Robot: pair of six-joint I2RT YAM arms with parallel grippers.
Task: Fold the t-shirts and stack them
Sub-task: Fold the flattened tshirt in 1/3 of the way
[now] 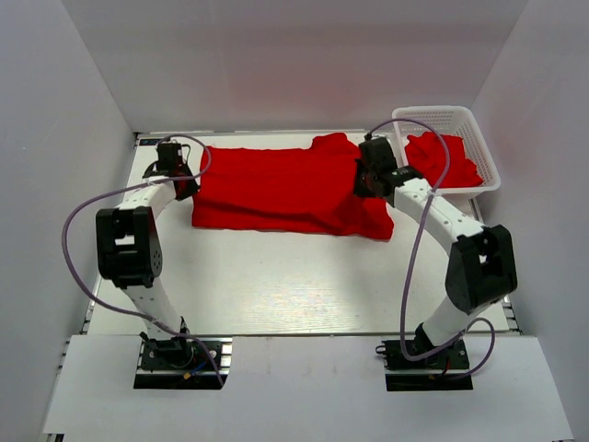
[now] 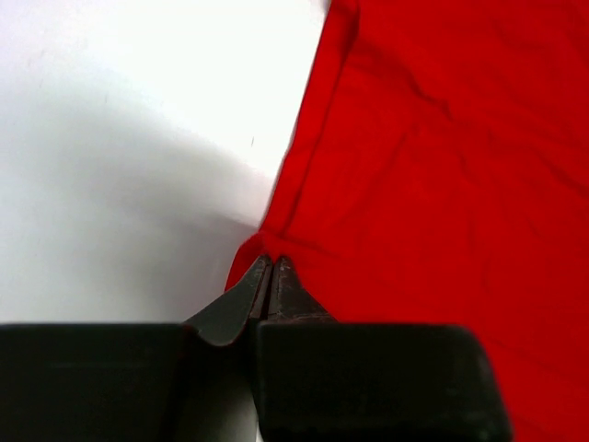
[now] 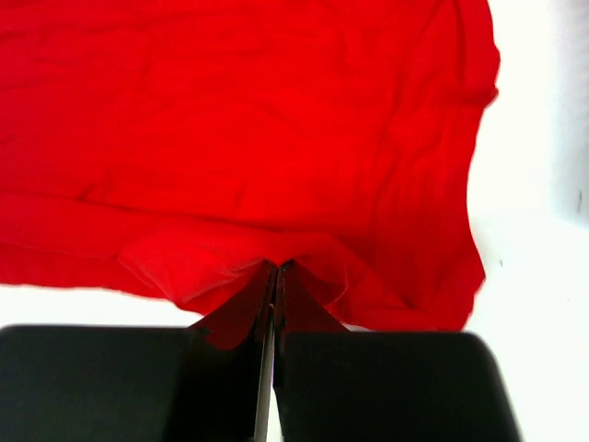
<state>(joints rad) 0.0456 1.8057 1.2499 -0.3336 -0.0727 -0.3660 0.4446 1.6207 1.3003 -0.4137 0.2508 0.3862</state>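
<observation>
My left gripper holds the pinched corner of the shirt, and the far part of the shirt's edge (image 1: 203, 169) (image 2: 299, 175) is outward of it and below. It needs to move down and ease outward to let go of the corner.
A bright red t-shirt (image 1: 276, 189) lies spread across the far half of the white table, its length running left to right. My left gripper (image 1: 184, 184) is shut on the shirt's left edge; in the left wrist view the fingertips (image 2: 270, 262) pinch a corner of the cloth (image 2: 433, 184). At the shirt's right end my right gripper (image 1: 366, 187) is shut on it as well, its jaws (image 3: 276, 267) closed on a bunched fold of the red cloth (image 3: 239, 138). Another red t-shirt (image 1: 444, 158) lies crumpled in the basket.
A white plastic lattice basket (image 1: 479, 138) stands at the back right corner, close to my right arm. White walls close in the table at the back and both sides. Bare table top (image 1: 285, 276) lies between the shirt and the arm bases.
</observation>
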